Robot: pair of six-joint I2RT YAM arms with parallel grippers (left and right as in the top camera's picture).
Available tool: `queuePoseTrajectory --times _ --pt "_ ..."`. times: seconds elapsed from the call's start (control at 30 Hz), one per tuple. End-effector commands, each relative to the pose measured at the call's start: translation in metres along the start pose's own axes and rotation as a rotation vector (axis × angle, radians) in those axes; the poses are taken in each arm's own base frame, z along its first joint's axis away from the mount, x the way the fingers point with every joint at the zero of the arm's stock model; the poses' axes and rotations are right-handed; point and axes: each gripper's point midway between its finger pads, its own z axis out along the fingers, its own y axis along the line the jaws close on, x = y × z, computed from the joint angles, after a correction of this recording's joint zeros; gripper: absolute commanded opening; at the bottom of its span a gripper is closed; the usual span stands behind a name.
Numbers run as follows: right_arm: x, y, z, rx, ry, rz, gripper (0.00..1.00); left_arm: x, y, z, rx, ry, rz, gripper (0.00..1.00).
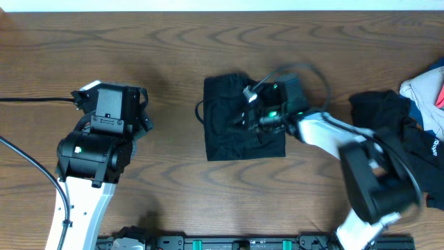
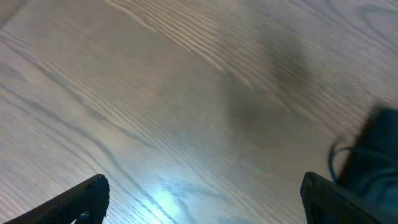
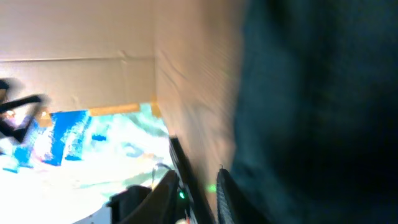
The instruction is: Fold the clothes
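My left gripper has only bare wood beneath it. It will next swing to the right in the overhead view, then lower onto the black garment's middle (image 1: 243,119).
A black garment (image 1: 236,132) lies folded into a rough square at the middle of the table. My right gripper (image 1: 255,117) hovers low over its right half, turned on its side. In the right wrist view the garment (image 3: 311,93) fills the right side. The gripper (image 3: 196,177) shows a narrow gap there, with a dark bar and a bit of wood between its fingers (image 3: 222,186). More clothes are heaped at the right edge: a black pile (image 1: 388,114) and a whitish piece (image 1: 422,89) with pink and blue. My left gripper (image 1: 144,114) (image 2: 205,199) is wide open over bare wood, left of the garment (image 2: 379,149).
A black cable (image 1: 28,101) runs in from the left edge to the left arm. A dark rail (image 1: 243,243) lines the table's front edge. Beyond the table edge the right wrist view shows a cardboard wall (image 3: 74,31) and blue clutter (image 3: 68,134).
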Motion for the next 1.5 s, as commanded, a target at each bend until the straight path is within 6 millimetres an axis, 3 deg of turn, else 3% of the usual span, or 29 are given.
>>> queuePoseTrajectory --times 0.0,0.13,0.2,0.33,0.57,0.6,0.67,0.83,0.9,0.93,1.13,1.3,1.47 --pt "-0.017 0.050 -0.033 -0.035 -0.107 -0.144 0.28 0.011 -0.016 0.002 0.090 0.069 0.012 0.98" --pt "-0.033 0.075 -0.072 -0.036 -0.225 -0.243 0.41 0.028 -0.065 -0.004 0.349 0.174 0.168 0.98" --pt "-0.043 0.075 -0.093 -0.024 -0.285 -0.251 0.50 0.036 -0.085 -0.004 0.440 0.221 0.208 0.98" --pt "-0.060 0.058 -0.128 0.007 -0.374 -0.196 0.60 0.046 -0.104 0.007 0.472 0.280 0.238 0.98" --pt "-0.083 0.023 -0.200 0.068 -0.550 -0.092 0.59 0.083 -0.161 0.025 0.630 0.418 0.406 0.99" --pt "-0.084 0.020 -0.207 0.078 -0.567 -0.102 0.56 0.088 -0.166 0.029 0.629 0.428 0.418 0.96" --pt "-0.086 0.011 -0.221 0.107 -0.601 -0.091 0.48 0.100 -0.178 0.040 0.626 0.458 0.449 0.78" --pt "-0.082 -0.019 -0.236 0.217 -0.640 -0.031 0.27 0.128 -0.205 0.062 0.623 0.506 0.513 0.33" --pt "-0.078 -0.036 -0.238 0.293 -0.646 0.000 0.24 0.137 -0.214 0.066 0.630 0.512 0.534 0.11" --pt "-0.075 -0.045 -0.240 0.340 -0.647 0.019 0.24 0.141 -0.217 0.066 0.635 0.513 0.544 0.06" --pt "-0.057 -0.092 -0.255 0.596 -0.657 0.133 0.24 0.160 -0.239 0.051 0.674 0.474 0.625 0.06" --pt "-0.055 -0.093 -0.255 0.602 -0.651 0.134 0.24 0.168 -0.261 0.051 0.671 0.409 0.638 0.06" --pt "-0.053 -0.094 -0.253 0.604 -0.637 0.132 0.25 0.183 -0.264 0.076 0.613 0.472 0.567 0.06"
